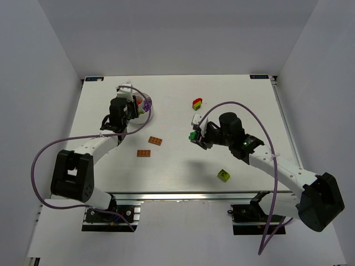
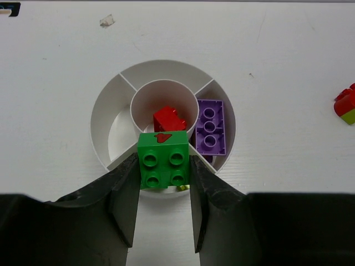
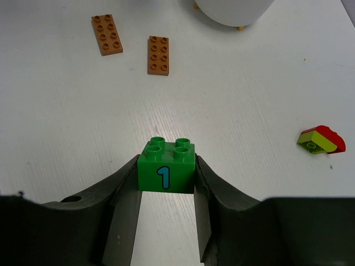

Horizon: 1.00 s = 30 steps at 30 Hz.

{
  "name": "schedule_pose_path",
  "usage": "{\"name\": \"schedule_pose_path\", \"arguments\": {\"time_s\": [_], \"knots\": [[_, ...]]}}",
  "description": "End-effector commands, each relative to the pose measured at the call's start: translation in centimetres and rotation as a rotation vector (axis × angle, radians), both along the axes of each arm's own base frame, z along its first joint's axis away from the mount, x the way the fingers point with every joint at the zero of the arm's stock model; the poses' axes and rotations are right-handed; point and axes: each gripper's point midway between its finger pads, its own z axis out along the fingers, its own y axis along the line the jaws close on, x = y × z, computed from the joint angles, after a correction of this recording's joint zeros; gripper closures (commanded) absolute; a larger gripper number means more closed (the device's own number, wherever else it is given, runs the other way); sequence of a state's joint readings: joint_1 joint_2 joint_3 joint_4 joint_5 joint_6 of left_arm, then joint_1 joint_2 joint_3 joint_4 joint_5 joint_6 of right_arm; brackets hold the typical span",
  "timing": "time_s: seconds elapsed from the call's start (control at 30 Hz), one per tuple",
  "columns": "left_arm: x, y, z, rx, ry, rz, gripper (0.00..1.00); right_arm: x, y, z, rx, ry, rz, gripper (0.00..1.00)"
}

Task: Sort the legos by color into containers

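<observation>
The container's near section (image 1: 141, 114) (image 2: 171, 190) is below my left gripper, and a lime-green piece already shows there. I will lower the green cube in that gripper toward it and let go.
My left gripper (image 2: 164, 167) is shut on a green cube (image 2: 164, 159), held over the near edge of the round white container (image 2: 102, 119). A red brick (image 2: 169, 118) lies in its centre cup, and a purple brick (image 2: 211, 126) lies in a right compartment. My right gripper (image 3: 166, 176) is shut on a second green cube (image 3: 166, 166) marked "1", above the table right of centre (image 1: 194, 135). Two orange plates (image 1: 155, 141) (image 1: 145, 153) lie mid-table. A lime-green block (image 1: 223, 175) sits near the front. A red-yellow-green piece (image 1: 197, 103) lies farther back.
In the top view the left arm (image 1: 119, 113) covers only the left part of the container at the back left. Purple cables loop from both arms. White walls enclose the table on three sides. The right wrist view shows the container's outer side at its top edge.
</observation>
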<state>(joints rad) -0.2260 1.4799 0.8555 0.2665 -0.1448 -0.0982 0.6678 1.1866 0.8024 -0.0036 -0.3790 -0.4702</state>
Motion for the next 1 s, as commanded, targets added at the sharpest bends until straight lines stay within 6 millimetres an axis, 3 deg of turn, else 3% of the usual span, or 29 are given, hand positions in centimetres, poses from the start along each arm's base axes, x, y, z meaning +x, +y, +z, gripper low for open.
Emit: {"name": "schedule_pose_path", "arguments": {"time_s": [0.0, 0.13, 0.3, 0.97], "knots": [[0.6, -0.3, 4.2, -0.028, -0.158, -0.035, 1.0, 0.4, 0.4, 1.7, 0.04, -0.03, -0.003, 1.0], [0.3, -0.4, 4.4, -0.048, -0.208, -0.053, 1.0, 0.3, 0.4, 1.9, 0.046, -0.033, 0.001, 1.0], [0.2, -0.3, 2.9, -0.074, -0.206, -0.083, 1.0, 0.1, 0.4, 2.2, 0.054, -0.037, 0.004, 1.0], [1.7, 0.1, 0.6, -0.139, -0.163, -0.122, 1.0, 0.0, 0.4, 2.3, 0.056, -0.04, 0.008, 1.0]]}}
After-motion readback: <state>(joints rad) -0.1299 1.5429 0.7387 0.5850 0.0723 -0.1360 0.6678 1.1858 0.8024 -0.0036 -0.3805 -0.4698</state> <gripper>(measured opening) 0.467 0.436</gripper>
